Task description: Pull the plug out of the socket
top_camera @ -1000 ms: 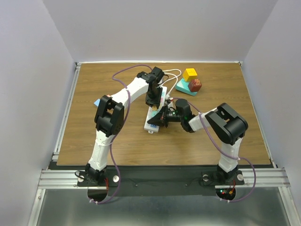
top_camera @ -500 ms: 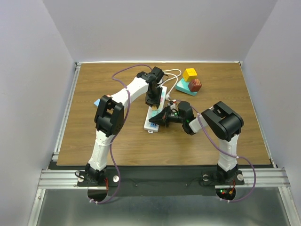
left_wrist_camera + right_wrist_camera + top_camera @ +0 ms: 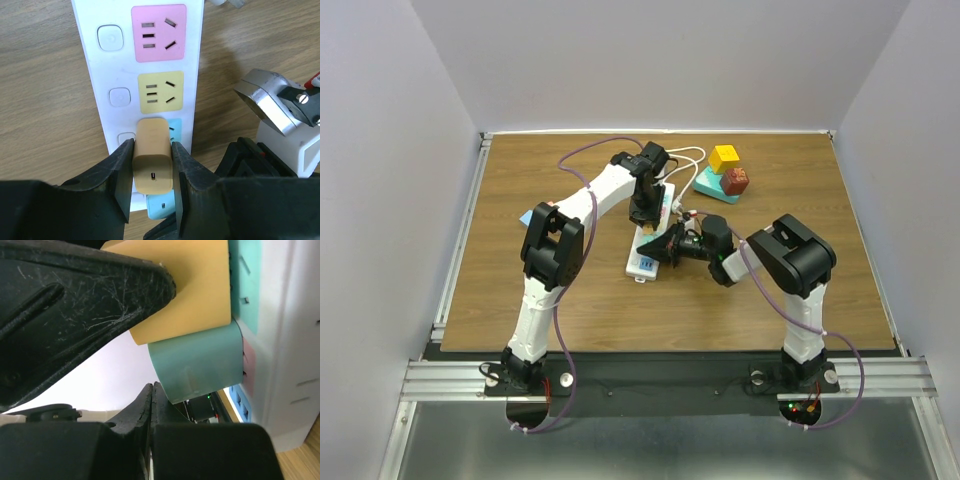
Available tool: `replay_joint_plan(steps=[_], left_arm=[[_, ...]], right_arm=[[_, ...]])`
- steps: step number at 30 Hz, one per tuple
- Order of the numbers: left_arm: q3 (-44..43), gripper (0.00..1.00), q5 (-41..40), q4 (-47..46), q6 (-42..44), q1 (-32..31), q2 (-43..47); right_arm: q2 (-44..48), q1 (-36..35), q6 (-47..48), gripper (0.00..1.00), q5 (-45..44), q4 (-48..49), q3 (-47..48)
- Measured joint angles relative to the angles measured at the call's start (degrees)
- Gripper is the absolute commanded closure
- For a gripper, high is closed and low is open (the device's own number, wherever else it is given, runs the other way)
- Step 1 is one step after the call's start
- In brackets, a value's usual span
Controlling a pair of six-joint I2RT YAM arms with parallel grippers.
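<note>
The tan plug [image 3: 153, 172] goes up with my left gripper next, since it still stands in the socket. The plug then moves toward the small blue item and comes down for release.
The socket [image 3: 642, 264] [image 3: 92, 75] is a long white strip with pink, yellow and teal outlet faces, lying mid-table. A tan plug [image 3: 153, 172] [image 3: 190, 290] stands in its teal outlet. My left gripper [image 3: 152, 144] [image 3: 644, 208] is shut on that plug, one finger on each side. A light blue plug [image 3: 161, 207] [image 3: 202, 365] sits just beyond it. My right gripper [image 3: 152, 387] [image 3: 658, 251] is shut and empty, its tips right beside the blue plug; whether they touch I cannot tell.
A teal triangular block [image 3: 712, 187] at the back right carries a yellow cube [image 3: 724, 158] and a red-brown piece [image 3: 736, 180]. The strip's white cord [image 3: 686, 153] loops toward the back. A small blue item [image 3: 527, 217] lies by the left arm.
The right arm has shifted a little, moving its wrist slightly away from the strip. The left gripper has kept its hold on the tan plug and has not moved.
</note>
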State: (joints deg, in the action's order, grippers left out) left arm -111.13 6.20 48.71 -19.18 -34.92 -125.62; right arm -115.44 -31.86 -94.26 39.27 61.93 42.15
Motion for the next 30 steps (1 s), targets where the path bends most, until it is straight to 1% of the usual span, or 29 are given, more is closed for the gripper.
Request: replay_joint_plan(steps=[6,8,11,15,24,27,30], left_arm=[[-0.63,1.00,-0.83,0.92,0.17,-0.02,0.00],[-1.60,1.00,-1.40,2.34,0.48,-0.02,0.00],[-4.55,1.00,-2.36,4.98,0.92,-0.02,0.00],[-8.04,1.00,-3.10,5.66,1.20,0.02,0.02],[-8.24,1.00,-4.04,6.12,1.33,0.09,0.13],[-8.90,1.00,-5.25,6.38,1.25,1.18,0.22],[-8.61,1.00,-5.09,5.14,1.07,4.66,1.38]], right_arm=[[-0.57,0.37,-0.48,1.00,-1.09,2.51,-1.79],[-1.20,0.37,-0.26,1.00,-1.42,1.77,-3.06],[-2.73,0.37,1.97,0.99,-1.79,2.67,-4.15],[-2.91,0.35,2.82,1.00,-1.79,2.73,-4.17],[-2.97,0.35,3.52,1.00,-1.29,2.56,-4.13],[-2.40,0.37,3.85,1.00,-0.52,1.97,-4.70],[-0.81,0.35,4.02,1.00,0.52,0.96,-6.10]])
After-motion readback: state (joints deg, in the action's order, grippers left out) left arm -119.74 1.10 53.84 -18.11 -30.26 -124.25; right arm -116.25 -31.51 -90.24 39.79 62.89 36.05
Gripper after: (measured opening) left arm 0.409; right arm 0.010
